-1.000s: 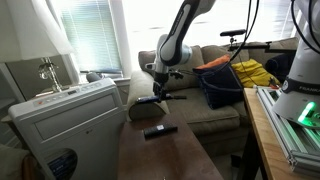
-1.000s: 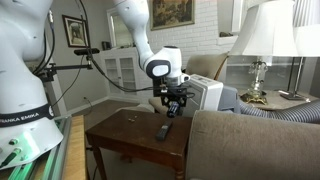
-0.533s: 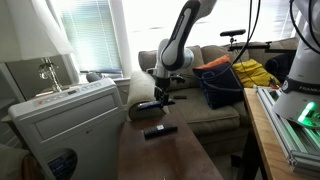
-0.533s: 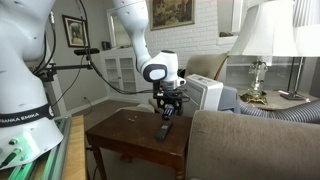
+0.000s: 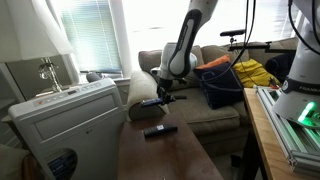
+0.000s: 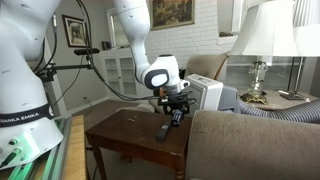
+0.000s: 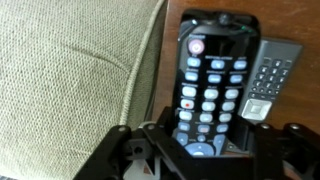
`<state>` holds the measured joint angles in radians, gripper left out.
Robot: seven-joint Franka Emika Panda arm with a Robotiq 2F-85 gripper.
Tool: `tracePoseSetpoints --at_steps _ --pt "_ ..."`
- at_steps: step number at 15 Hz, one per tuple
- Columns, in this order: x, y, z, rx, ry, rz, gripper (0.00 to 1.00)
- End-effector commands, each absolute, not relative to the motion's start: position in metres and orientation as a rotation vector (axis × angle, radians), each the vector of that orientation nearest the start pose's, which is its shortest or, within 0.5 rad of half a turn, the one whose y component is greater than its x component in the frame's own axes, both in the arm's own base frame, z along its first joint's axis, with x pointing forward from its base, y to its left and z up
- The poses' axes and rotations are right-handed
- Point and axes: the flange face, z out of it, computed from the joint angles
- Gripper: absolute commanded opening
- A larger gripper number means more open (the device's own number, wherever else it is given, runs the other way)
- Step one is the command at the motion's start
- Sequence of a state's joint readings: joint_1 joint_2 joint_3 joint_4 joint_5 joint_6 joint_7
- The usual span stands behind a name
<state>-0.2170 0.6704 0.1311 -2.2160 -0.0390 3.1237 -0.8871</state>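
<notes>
The black remote (image 5: 149,101) will be released on the piece of bare wood between the second remote and the sofa arm, so I will move my gripper down there next.
My gripper (image 7: 197,150) is shut on a black remote (image 7: 212,85) with rows of light buttons, its fingers on the remote's two long sides. In both exterior views the gripper (image 5: 162,95) (image 6: 176,104) hangs over the far end of the dark wooden table (image 5: 165,160) (image 6: 125,135), with the black remote (image 5: 149,101) (image 6: 177,117) lifted off the wood. A second, smaller remote (image 5: 159,130) (image 6: 164,132) (image 7: 265,80) lies flat on the table just below and beside it. Beige sofa-arm fabric (image 7: 70,80) fills the left of the wrist view.
A white air-conditioner unit (image 5: 65,120) (image 6: 210,92) stands next to the table. A beige sofa (image 5: 205,105) (image 6: 250,140) borders it, carrying a dark blue cushion and a yellow cushion (image 5: 255,72). A lamp (image 6: 262,40) stands behind.
The arm has shifted a little sideways toward the sofa arm, carrying the black remote with it. The smaller remote on the table has not moved.
</notes>
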Motion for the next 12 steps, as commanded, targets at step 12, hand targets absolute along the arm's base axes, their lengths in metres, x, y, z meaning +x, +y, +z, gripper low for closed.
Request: tracePoseSetpoints --at_steps 12 --pt "0.546 -0.004 0.024 -2.904 -1.18 -0.349 0.24"
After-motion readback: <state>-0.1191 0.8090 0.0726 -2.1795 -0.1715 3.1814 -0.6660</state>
